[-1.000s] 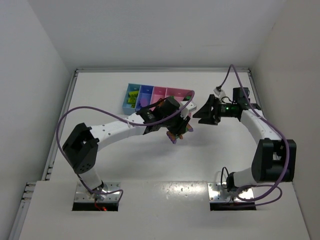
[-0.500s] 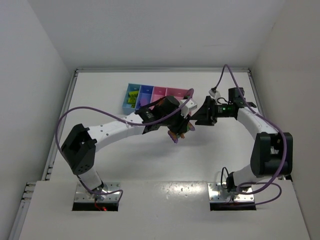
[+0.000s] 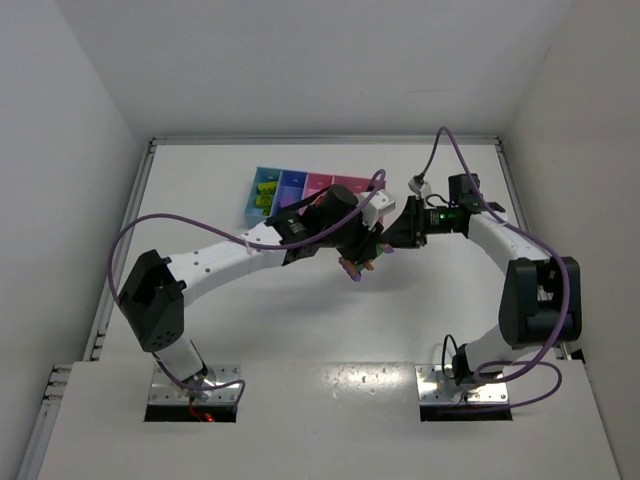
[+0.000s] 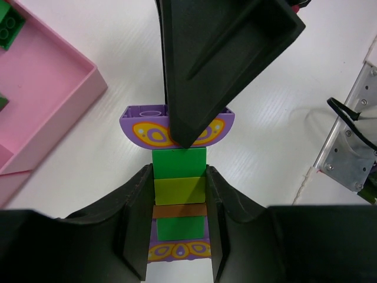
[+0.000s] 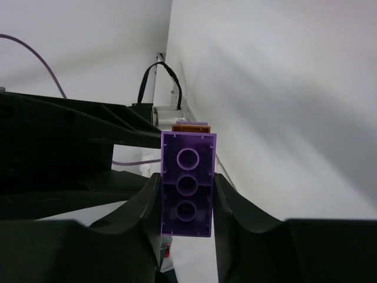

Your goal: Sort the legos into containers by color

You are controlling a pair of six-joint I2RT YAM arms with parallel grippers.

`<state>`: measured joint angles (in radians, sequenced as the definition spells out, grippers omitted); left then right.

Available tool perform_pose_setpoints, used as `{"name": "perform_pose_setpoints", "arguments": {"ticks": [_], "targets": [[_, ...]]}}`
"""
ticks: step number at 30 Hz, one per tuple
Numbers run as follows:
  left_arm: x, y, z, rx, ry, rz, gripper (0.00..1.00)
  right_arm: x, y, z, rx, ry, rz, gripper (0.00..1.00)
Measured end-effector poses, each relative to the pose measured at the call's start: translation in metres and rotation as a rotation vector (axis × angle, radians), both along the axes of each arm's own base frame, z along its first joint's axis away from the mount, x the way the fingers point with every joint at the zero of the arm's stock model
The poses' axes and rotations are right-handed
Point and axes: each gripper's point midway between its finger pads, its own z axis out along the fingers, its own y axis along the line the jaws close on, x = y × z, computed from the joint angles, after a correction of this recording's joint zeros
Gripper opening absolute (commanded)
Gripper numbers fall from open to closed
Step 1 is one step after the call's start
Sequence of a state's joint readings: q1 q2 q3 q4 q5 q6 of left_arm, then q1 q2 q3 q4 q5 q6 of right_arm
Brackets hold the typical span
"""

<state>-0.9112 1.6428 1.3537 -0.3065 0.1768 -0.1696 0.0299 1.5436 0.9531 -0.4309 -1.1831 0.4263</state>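
Note:
My right gripper moves outward and to the left in the top view next and releases over the dark blue bin, since the bin lies that way.
My left gripper is shut on a strip of legos, stacked green, yellow, orange and green with purple ends. It holds the strip above the table just in front of the containers. At the strip's far end is a purple lego printed with yellow ovals. My right gripper is shut on that purple lego, its hollow underside facing the right wrist camera, with an orange layer behind it. In the top view both grippers meet at the strip.
A pink bin with green legos in its corner lies at the upper left of the left wrist view. The light blue bin holds yellow-green pieces. Purple cables loop over both arms.
My right gripper has moved left to the strip and its jaws have closed on the purple end piece. My left gripper has risen slightly, still shut on the strip.

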Motion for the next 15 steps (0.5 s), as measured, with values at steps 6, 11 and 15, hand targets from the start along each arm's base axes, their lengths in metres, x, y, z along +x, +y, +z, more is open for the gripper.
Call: {"name": "perform_pose_setpoints", "arguments": {"ticks": [6, 11, 15], "targets": [[0.003, 0.002, 0.004, 0.002, -0.014, 0.018, 0.00, 0.004, 0.002, 0.003, 0.034, 0.017, 0.002, 0.00], [0.002, 0.009, 0.009, -0.020, -0.048, 0.036, 0.00, 0.005, 0.002, 0.010, 0.064, 0.020, 0.007, 0.00], [-0.010, 0.030, -0.003, 0.008, -0.046, 0.057, 0.00, 0.022, -0.006, 0.030, 0.088, -0.030, -0.010, 0.00]]}}
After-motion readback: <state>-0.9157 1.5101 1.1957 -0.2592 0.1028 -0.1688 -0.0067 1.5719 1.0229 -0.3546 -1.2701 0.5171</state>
